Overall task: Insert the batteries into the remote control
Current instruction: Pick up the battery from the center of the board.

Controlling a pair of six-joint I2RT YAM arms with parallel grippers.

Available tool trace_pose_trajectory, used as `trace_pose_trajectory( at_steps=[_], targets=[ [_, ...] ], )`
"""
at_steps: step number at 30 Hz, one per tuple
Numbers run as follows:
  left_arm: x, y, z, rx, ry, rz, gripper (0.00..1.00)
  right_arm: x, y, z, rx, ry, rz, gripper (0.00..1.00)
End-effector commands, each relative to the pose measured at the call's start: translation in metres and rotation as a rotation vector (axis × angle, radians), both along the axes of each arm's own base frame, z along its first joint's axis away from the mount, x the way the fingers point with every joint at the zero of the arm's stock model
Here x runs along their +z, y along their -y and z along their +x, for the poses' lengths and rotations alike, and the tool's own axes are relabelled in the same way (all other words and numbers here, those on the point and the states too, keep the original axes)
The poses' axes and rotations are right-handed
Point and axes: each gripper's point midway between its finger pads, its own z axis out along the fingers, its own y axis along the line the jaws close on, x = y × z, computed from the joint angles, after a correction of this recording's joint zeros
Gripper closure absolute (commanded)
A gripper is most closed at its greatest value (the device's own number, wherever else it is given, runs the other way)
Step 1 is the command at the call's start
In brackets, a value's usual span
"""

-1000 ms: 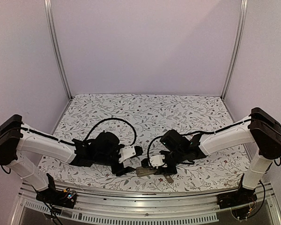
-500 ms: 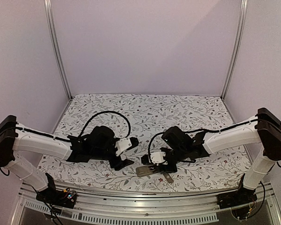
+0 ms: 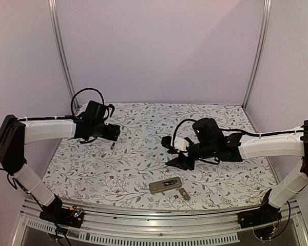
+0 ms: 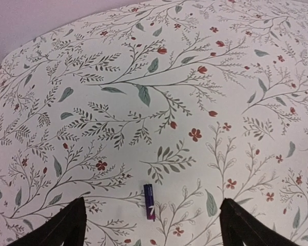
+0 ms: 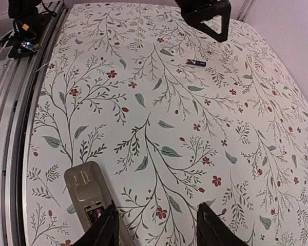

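My left gripper will move down onto the battery's middle [image 3: 112,145] [image 4: 149,203] and close across the battery's sides, because the purple battery lies below it, lengthwise between its open fingers.
The remote control [image 3: 165,184] lies back-up near the table's front edge, its tan back [image 5: 87,195] showing an open recess with one battery [image 5: 95,211] seated inside. A second battery [image 4: 149,202], dark purple, lies loose on the cloth at the back left [image 3: 113,146]. My left gripper [image 4: 151,233] hangs open right over that battery, touching nothing, and appears in the overhead view [image 3: 112,134]. My right gripper [image 5: 156,231] is open and empty, just behind and to the right of the remote [image 3: 173,155].
A small flat grey cover piece [image 3: 184,193] lies beside the remote's right end. The floral cloth [image 3: 159,123] covers the table. A metal rail [image 3: 159,210] runs along the front edge, and purple walls close the back and sides.
Both grippers have left the remote. The left arm swung to the back left over the loose battery and opened wider. The right arm drew back and up, its jaws opening.
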Motion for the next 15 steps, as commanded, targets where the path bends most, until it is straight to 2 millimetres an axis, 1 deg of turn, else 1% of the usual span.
trace_pose_trajectory(
  at_steps=[1,3,5,8,11,13,15],
  targets=[
    [-0.042,-0.012,-0.005,0.076,-0.182,0.019,0.11,0.011,0.004,0.018,-0.151,-0.094,0.071,0.49],
    [-0.05,-0.008,-0.004,0.063,-0.201,0.01,0.11,0.007,0.007,0.019,-0.175,-0.108,0.065,0.48],
    [-0.063,-0.014,-0.001,0.087,-0.217,0.038,0.13,0.002,0.009,0.019,-0.192,-0.121,0.058,0.48],
    [-0.08,-0.022,0.004,0.113,-0.248,0.058,0.2,0.002,0.011,0.016,-0.187,-0.13,0.064,0.49],
    [-0.09,-0.029,0.01,0.142,-0.26,0.078,0.24,0.005,0.012,0.015,-0.186,-0.128,0.072,0.49],
    [-0.096,-0.028,0.013,0.142,-0.269,0.077,0.25,0.004,0.013,0.013,-0.182,-0.13,0.072,0.49],
    [-0.103,-0.027,0.016,0.141,-0.284,0.072,0.3,0.004,0.013,0.012,-0.176,-0.13,0.074,0.49]
  ],
)
